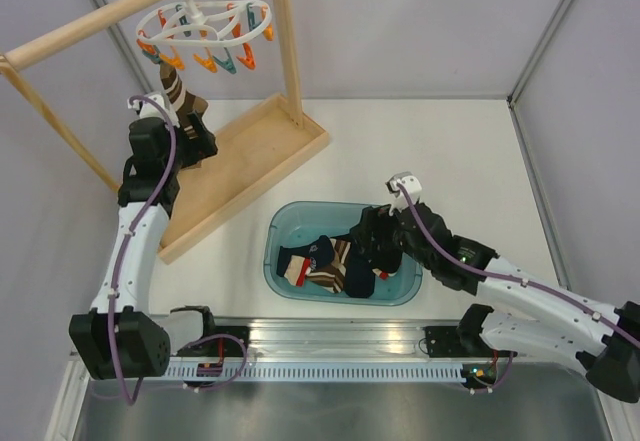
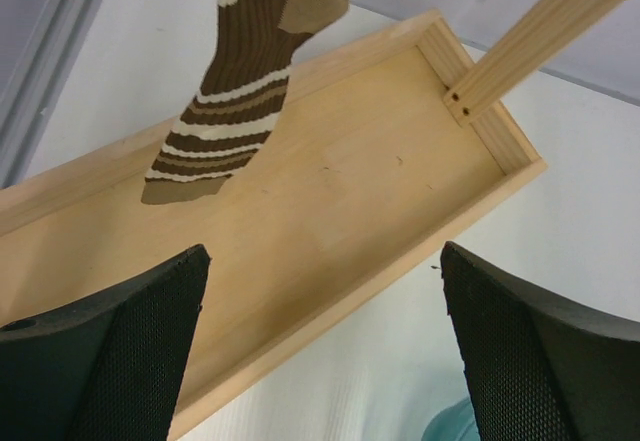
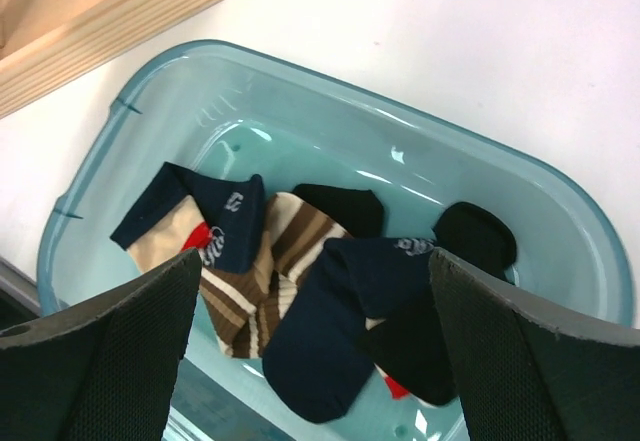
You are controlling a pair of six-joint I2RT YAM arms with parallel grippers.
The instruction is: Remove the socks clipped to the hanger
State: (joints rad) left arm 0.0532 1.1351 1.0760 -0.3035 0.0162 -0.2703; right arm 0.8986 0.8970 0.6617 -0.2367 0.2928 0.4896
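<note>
Next, my open left gripper reaches outward and brings its fingers around the sock's striped lower end (image 2: 218,141), since that end of the sock hangs outward of the gripper.
The white oval hanger (image 1: 205,19) hangs by its hook from the wooden pole, with orange and teal clips (image 1: 225,58) dangling. One brown, tan and white striped sock (image 1: 180,91) hangs from a clip at its left; the left wrist view shows it (image 2: 245,81) dangling above the wooden tray. My left gripper (image 1: 198,139) is open and empty just below and in front of this sock, not touching it. My right gripper (image 1: 375,246) is open and empty above the teal tub (image 1: 300,209), which holds several socks (image 3: 330,341): navy, black, brown-striped, and one with red patches (image 3: 185,236).
The wooden rack has a slanted pole (image 1: 100,21), an upright post (image 1: 285,41) and a shallow tray base (image 2: 380,171) at back left. Grey walls enclose the white table. A metal rail (image 1: 330,346) runs along the near edge.
</note>
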